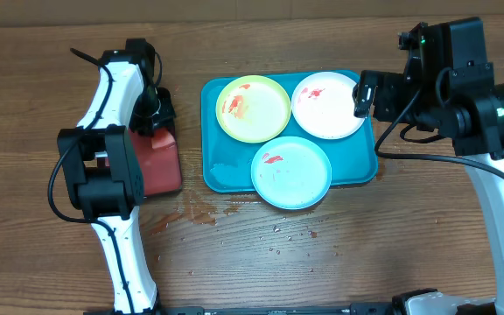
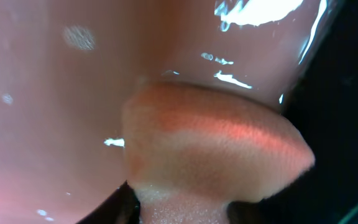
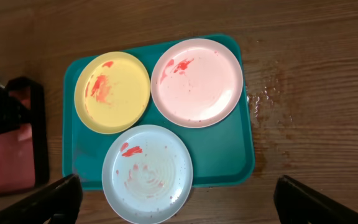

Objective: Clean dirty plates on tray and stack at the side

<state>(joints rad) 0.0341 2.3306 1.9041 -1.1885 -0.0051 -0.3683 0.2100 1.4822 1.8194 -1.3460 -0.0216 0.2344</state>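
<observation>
Next, the right gripper moves down and to the left in the overhead view onto the rim by the white plate (image 1: 286, 124) (image 3: 144, 110).
The turquoise tray (image 1: 226, 175) lies mid-table and holds three smeared plates: a yellow-green one (image 1: 253, 108), a white one (image 1: 328, 105), and a mint-blue one (image 1: 291, 171) that overhangs the tray's front rim. The right wrist view shows the tray (image 3: 222, 155) with the yellow-green (image 3: 112, 92), white (image 3: 197, 81) and mint-blue (image 3: 146, 174) plates from high above. My right gripper (image 3: 178, 190) is wide open and empty; overhead it (image 1: 363, 94) hovers at the white plate's right edge. My left gripper (image 2: 182, 208) is shut on a pinkish sponge (image 2: 216, 149) pressed to a red surface.
A smaller black-rimmed red tray (image 1: 160, 166) lies left of the turquoise tray, with my left gripper (image 1: 157, 118) at its far end; it also shows in the right wrist view (image 3: 8, 155). Wet stains and crumbs (image 1: 199, 214) mark the wood in front of both trays.
</observation>
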